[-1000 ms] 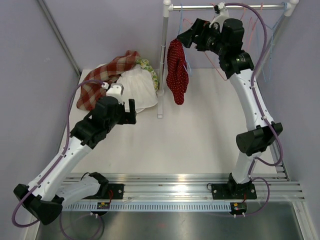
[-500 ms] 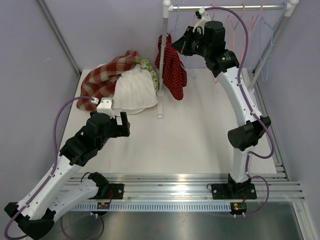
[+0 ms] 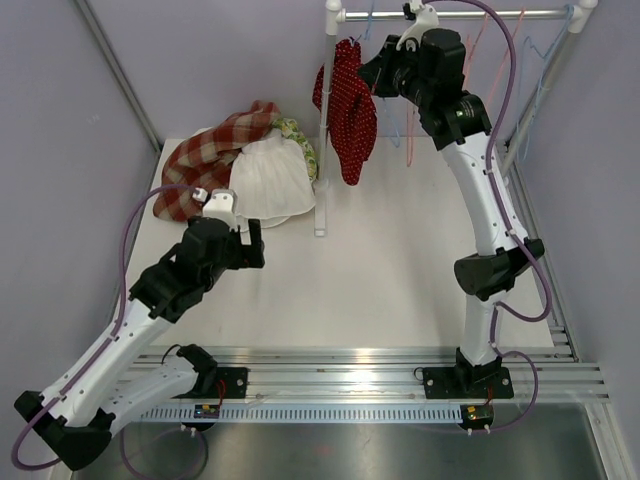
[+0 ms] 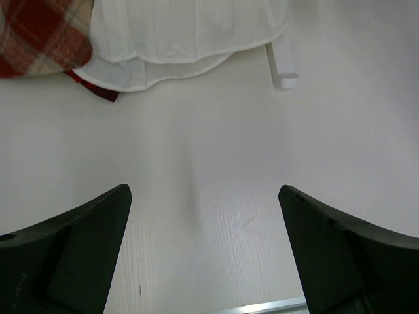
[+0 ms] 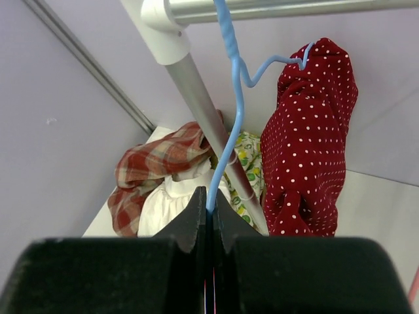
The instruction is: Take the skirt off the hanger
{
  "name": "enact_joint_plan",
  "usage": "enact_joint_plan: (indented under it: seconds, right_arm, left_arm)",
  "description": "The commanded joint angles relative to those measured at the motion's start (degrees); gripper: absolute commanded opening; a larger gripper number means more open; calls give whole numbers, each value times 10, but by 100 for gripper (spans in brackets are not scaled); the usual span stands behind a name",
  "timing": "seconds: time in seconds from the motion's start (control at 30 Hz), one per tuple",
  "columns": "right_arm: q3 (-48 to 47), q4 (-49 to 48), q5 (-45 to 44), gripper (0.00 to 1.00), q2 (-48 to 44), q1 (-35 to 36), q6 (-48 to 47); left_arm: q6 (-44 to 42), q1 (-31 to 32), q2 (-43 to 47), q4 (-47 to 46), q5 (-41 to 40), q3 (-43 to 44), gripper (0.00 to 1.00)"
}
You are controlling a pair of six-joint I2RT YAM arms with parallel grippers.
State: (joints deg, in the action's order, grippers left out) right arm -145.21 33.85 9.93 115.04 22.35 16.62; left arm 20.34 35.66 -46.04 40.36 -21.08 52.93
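Observation:
The hanger is in my right gripper, so I will swing my open left gripper outward and to the right in the top view, tilting onto the skirt's lower half [image 3: 352,138].
The skirt [image 3: 346,108], dark red with white dots, hangs bunched from a thin blue hanger [image 5: 231,124]. The hanger's hook is over the rail [image 5: 275,8], close to the white post. My right gripper [image 5: 211,196] is shut on the hanger's blue wire below the hook, and the skirt [image 5: 308,144] hangs to its left. In the top view the right gripper [image 3: 372,72] is high up, just right of the skirt. My left gripper [image 4: 204,196] is open over bare table with nothing between its fingers; the top view shows the left gripper [image 3: 255,240] left of the post's foot.
A pile of clothes lies at the back left: a red plaid piece [image 3: 205,155], a white garment [image 3: 265,180] and a green floral piece [image 3: 298,140]. The white post [image 3: 324,130] stands mid-table. Pink and blue empty hangers [image 3: 480,40] hang further right on the rail.
My right gripper has shut on the blue hanger and moved left and up toward the rail, and the skirt went with it. The left arm drew back slightly, still open.

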Motion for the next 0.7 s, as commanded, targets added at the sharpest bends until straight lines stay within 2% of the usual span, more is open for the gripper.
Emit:
enact_joint_plan:
  seconds: [0.0, 0.07, 0.13, 0.3, 0.47, 0.57, 0.67]
  right_arm:
    - [42, -69, -36, 0, -67, 1, -26]
    - [84, -79, -40, 0, -94, 1, -21]
    - [160, -101, -39, 0, -142, 1, -10]
    - [305, -143, 4, 0, -245, 1, 28]
    - [353, -137, 31, 0, -321, 1, 50]
    - [343, -113, 39, 0, -350, 1, 54]
    - [341, -100, 49, 0, -374, 1, 57]
  left_arm:
    - [-34, 3, -38, -68, 11, 71, 99]
    - [-45, 3, -66, -101, 41, 108, 99]
    - [-66, 4, -80, -137, 112, 124, 99]
    - [-100, 4, -126, -319, 272, 118, 99]
    - [-94, 5, -200, -442, 332, 125, 99]
    - [-68, 6, -247, -505, 378, 127, 99]
    - [-41, 12, -289, -548, 385, 137, 99]
